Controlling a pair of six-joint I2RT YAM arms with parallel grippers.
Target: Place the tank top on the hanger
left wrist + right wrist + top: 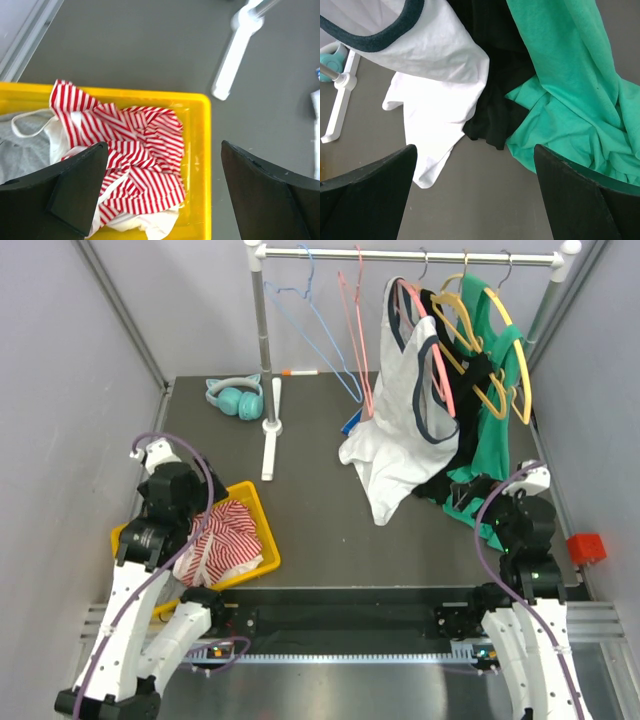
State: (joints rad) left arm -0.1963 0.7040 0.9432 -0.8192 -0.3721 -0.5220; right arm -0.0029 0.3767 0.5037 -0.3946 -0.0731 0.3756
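Observation:
I should next turn my left gripper and shift it toward the gray cloth, then lower it onto the tank top's white-edged fold (208, 553) (112, 186).
The red-and-white striped tank top (228, 532) lies crumpled in a yellow bin (262, 530) at the near left; it also shows in the left wrist view (140, 150). My left gripper (162, 195) hangs open above it, its fingers (75, 185) straddling the fabric and the bin's right wall, holding nothing. The thin salmon-pink hanger (355, 315) hangs empty on the rail (410, 254). My right gripper (472, 200) is open and empty over bare table, near the hanging garments.
A light blue hanger (315, 325) hangs left of the pink one. A white top with navy trim (405, 410), a black garment (492, 100) and a green one (490, 420) hang at right. Teal headphones (236, 396), the rack's post (266, 360), a red block (586, 546).

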